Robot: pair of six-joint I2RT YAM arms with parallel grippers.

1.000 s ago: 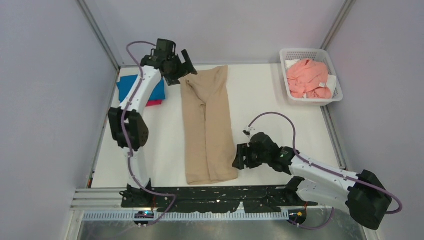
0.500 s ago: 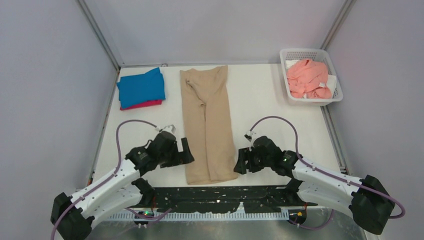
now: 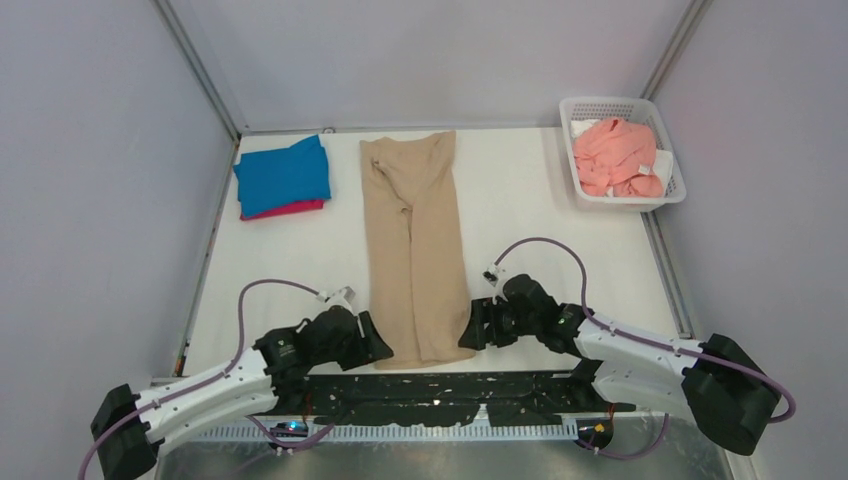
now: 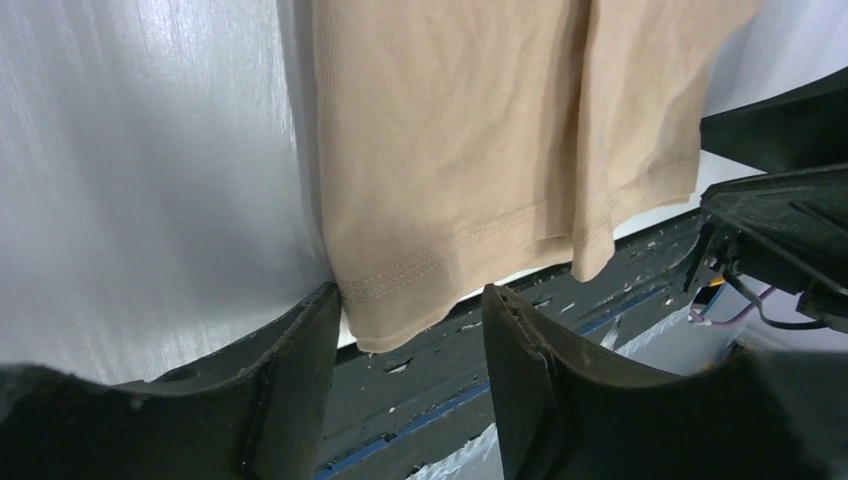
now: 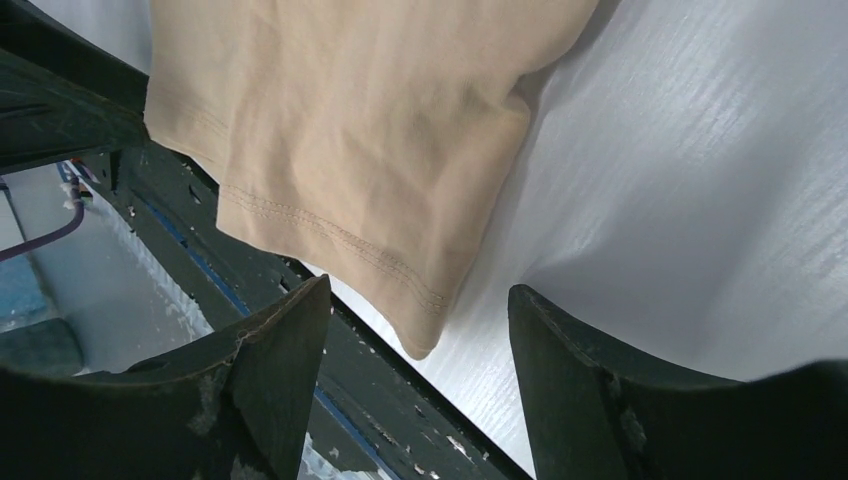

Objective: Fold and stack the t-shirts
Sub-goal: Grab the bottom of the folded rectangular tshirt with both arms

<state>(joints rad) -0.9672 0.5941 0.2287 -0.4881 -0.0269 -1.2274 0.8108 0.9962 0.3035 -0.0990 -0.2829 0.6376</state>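
Observation:
The tan-beige hem corner (image 3: 467, 354) (image 5: 423, 322) already lies between the fingers of my right gripper, so next they should stay low over the tabletop and close on it.
A tan-beige t-shirt (image 3: 412, 240), folded into a long strip, lies down the middle of the white table. My left gripper (image 3: 376, 336) sits low at the near left corner of its hem. In the left wrist view that gripper (image 4: 412, 300) is open, and the hem corner (image 4: 392, 325) hangs between its fingers, brushing the left one. My right gripper (image 3: 469, 326) is at the near right corner. The right wrist view shows it (image 5: 420, 292) open, straddling the hem corner (image 5: 420, 335). A blue t-shirt (image 3: 283, 174) lies folded on a magenta-red one (image 3: 293, 209) at the far left.
A white mesh basket (image 3: 612, 102) at the far right holds a crumpled salmon pink t-shirt (image 3: 613, 155) over some white cloth. The black base plate (image 3: 440, 385) runs along the table's near edge, just under the tan hem. Grey walls close in both sides.
My left arm swung from the far left beside the stack down to the hem's near left corner, and its jaws have narrowed. My right gripper edged left onto the right corner.

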